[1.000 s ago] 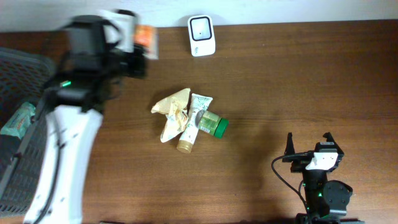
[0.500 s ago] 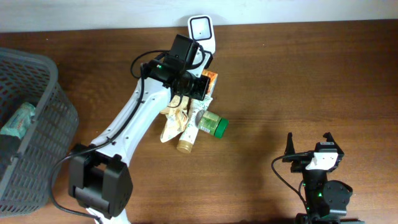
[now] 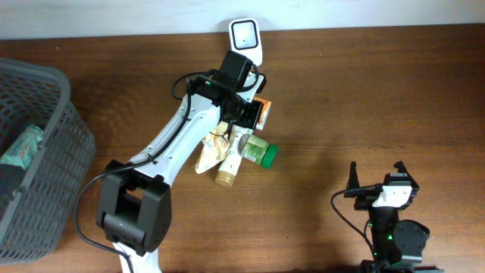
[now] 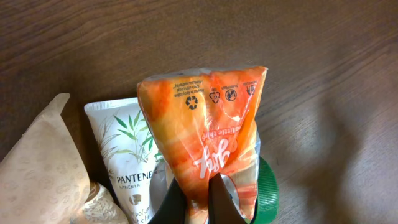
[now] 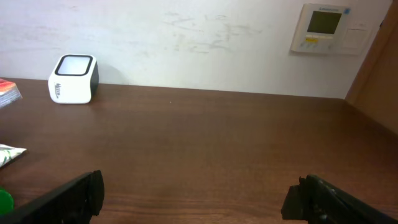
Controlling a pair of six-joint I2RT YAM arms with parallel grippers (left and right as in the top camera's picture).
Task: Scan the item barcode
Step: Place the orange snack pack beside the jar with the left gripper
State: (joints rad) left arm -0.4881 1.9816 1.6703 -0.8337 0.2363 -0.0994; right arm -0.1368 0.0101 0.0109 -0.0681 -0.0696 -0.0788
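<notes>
My left gripper holds the packet and will next lower it toward the table, just beyond the green-capped item [image 3: 298,145] [image 4: 312,169].
In the left wrist view my left gripper [image 4: 196,180] is shut on the lower end of an orange snack packet [image 4: 205,124], whose printed back faces the camera. From overhead, the left gripper [image 3: 250,110] holds the packet [image 3: 262,111] just below the white barcode scanner [image 3: 246,43] and above the pile on the table. The scanner [image 5: 73,78] stands against the back wall. My right gripper [image 5: 199,199] is open and holds nothing, low over the table near the front right [image 3: 376,178].
Under the packet lie a beige pouch [image 3: 206,136], a white Pantene tube [image 4: 127,162] and a green-capped item [image 3: 261,152]. A dark mesh basket [image 3: 45,91] at the left holds a green packet [image 3: 21,145]. A wall panel [image 5: 326,28] hangs at the back right.
My left arm swung from the far left near the basket to the middle, carrying the orange packet to just below the scanner. The right arm has not moved.
</notes>
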